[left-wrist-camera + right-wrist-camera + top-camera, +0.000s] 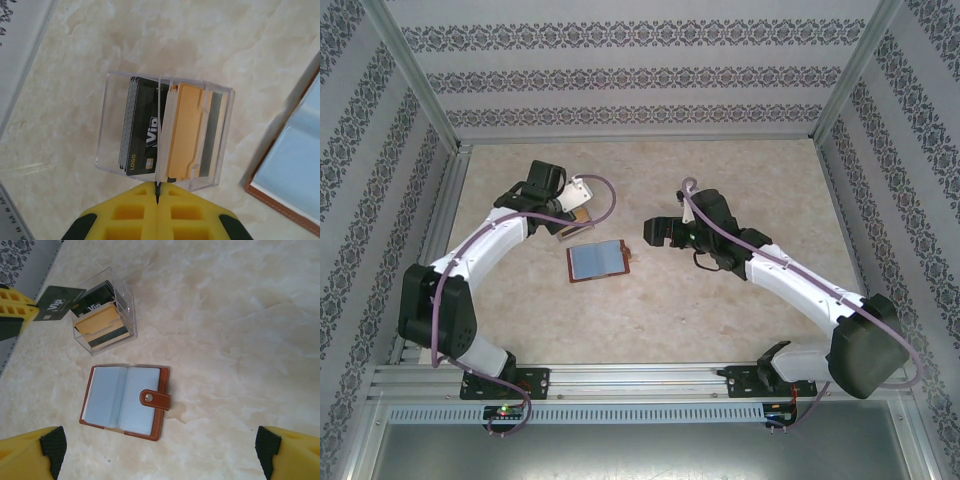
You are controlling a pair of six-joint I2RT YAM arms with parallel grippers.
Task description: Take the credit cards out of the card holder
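My left gripper lowers the matching VIP card beside the black cards next and releases it there, since the clear box (165, 132) below has an open gap beside them.
The brown card holder (125, 400) lies open on the table, blue-grey panels up and strap folded over the right page; it also appears in the top view (598, 261) and at the right edge of the left wrist view (295, 175). No card shows in its pockets. My left gripper (158, 190) is shut on a black VIP card (59, 307), seen edge-on (158, 130) over a clear plastic box (165, 132). My right gripper (160, 460) hangs wide open above the table, just right of the holder (645, 232), holding nothing.
The clear box (105, 310) holds black and gold cards standing on edge, just beyond the holder's far left corner. The enclosure's left wall and metal rail (30, 270) run well to the left of the box. Bare marble tabletop (240, 340) spreads to the right.
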